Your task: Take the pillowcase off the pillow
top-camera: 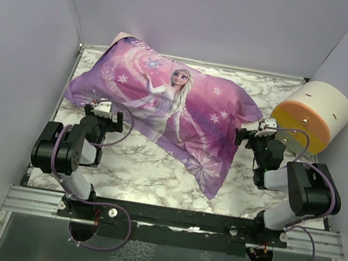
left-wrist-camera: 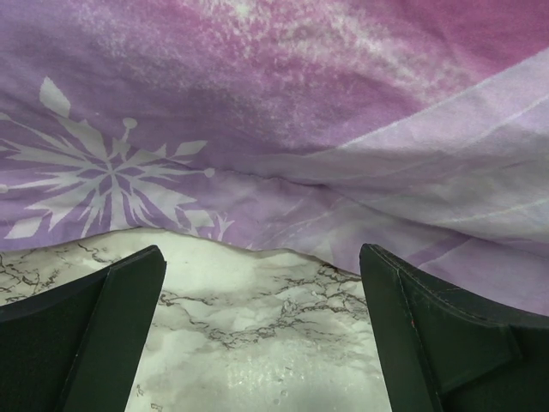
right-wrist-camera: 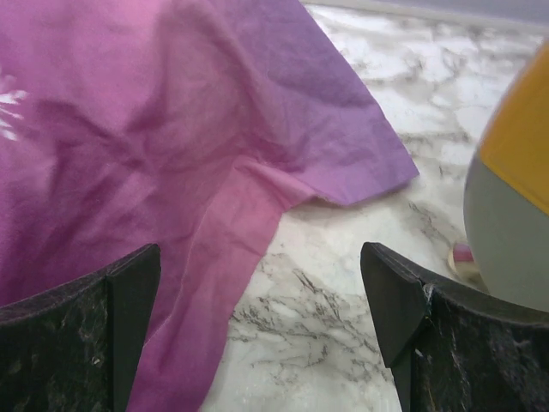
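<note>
My left gripper's fingers are over bare marble, so the gripper needs to move down, outward and to its left in the top view next, onto the pillowcase's wall-side corner.
The pillowcase, purple-pink with a blonde princess and white snowflakes, lies flat and loosely wrinkled across the marble table; no pillow is in view. My left gripper is open and empty at the case's near left edge; the left wrist view shows the snowflake fabric just beyond my fingers, with bare marble between them. My right gripper is open and empty by the case's right corner; the right wrist view shows that corner ahead of my right finger.
A cream-and-orange cylinder lies at the back right, close to the right gripper, and shows in the right wrist view. Lavender walls enclose the table on three sides. A metal rail runs along the near edge.
</note>
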